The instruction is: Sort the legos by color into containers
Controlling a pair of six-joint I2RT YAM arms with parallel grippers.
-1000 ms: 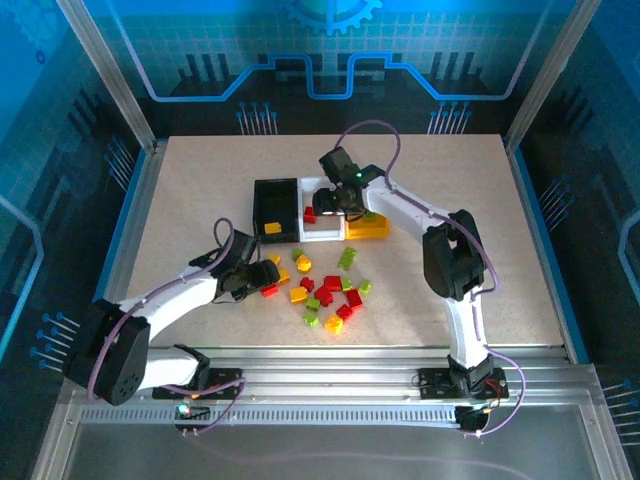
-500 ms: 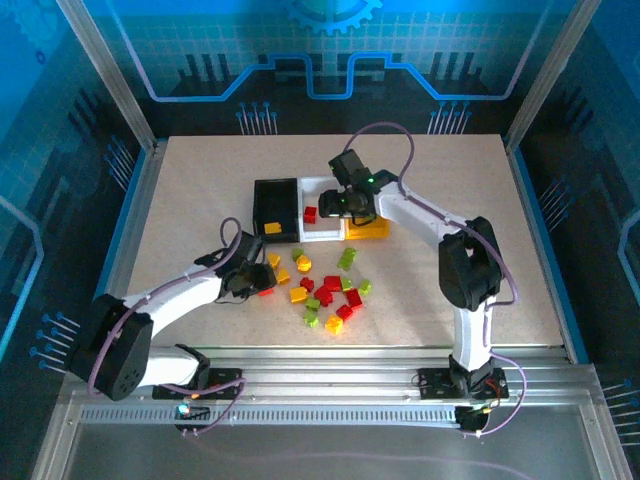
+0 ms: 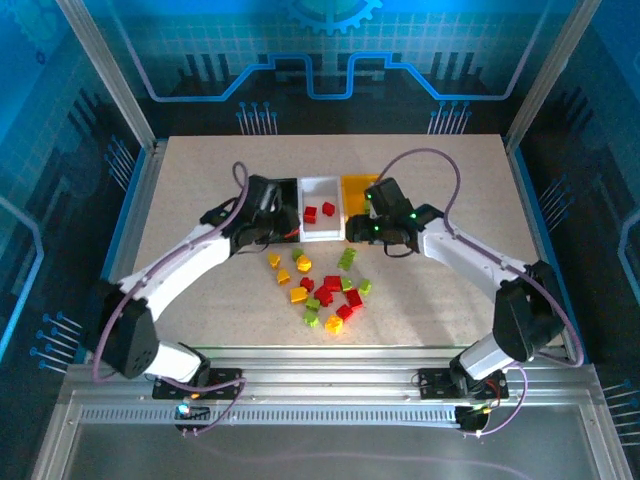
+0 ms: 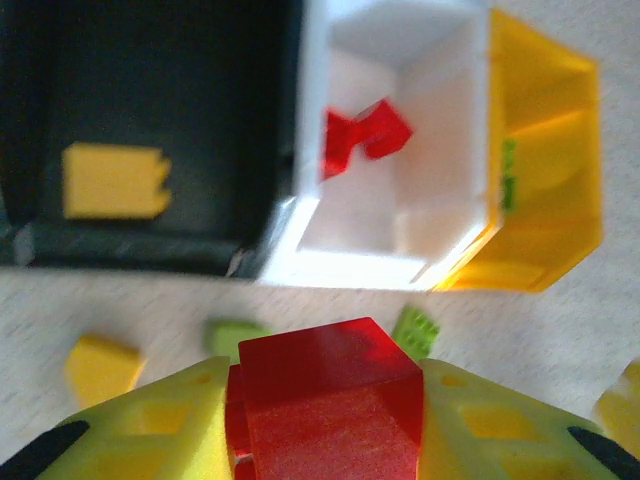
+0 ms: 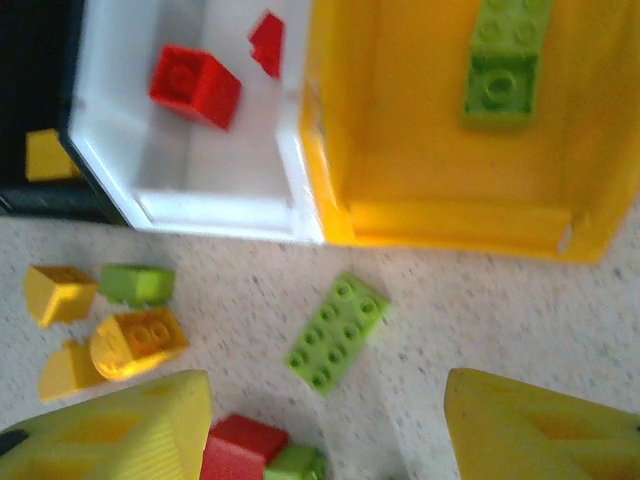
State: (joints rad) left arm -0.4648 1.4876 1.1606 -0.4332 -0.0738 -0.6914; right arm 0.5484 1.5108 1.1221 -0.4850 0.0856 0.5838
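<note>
The red legos in the white container lie outward of the left gripper, toward the yellow container [image 3: 358, 185], so the left gripper should next carry the red lego outward over the white container and let go of it.
My left gripper [image 3: 278, 230] is shut on a red lego [image 4: 325, 385], held above the table just in front of the black container [image 4: 150, 90] and the white container [image 4: 400, 215]. The black one holds a yellow lego [image 4: 115, 180]. Two red legos [image 3: 318, 211] lie in the white one. Two green legos [image 5: 500, 65] lie in the yellow container [image 5: 420, 200]. My right gripper [image 5: 325, 420] is open and empty, with a flat green lego [image 5: 337, 330] on the table between its fingers. In the top view the right gripper [image 3: 365, 235] sits just near of the yellow container [image 3: 358, 185].
Loose red, yellow and green legos [image 3: 325, 290] are scattered on the table near of the containers. More of them, yellow [image 5: 135, 340], green [image 5: 135, 283] and red [image 5: 245, 440], lie by my right gripper's left finger. The three containers stand side by side at mid table.
My left gripper closed on a red lego at the pile and carried it up toward the containers. My right arm swung off the white and yellow containers to their near right side.
</note>
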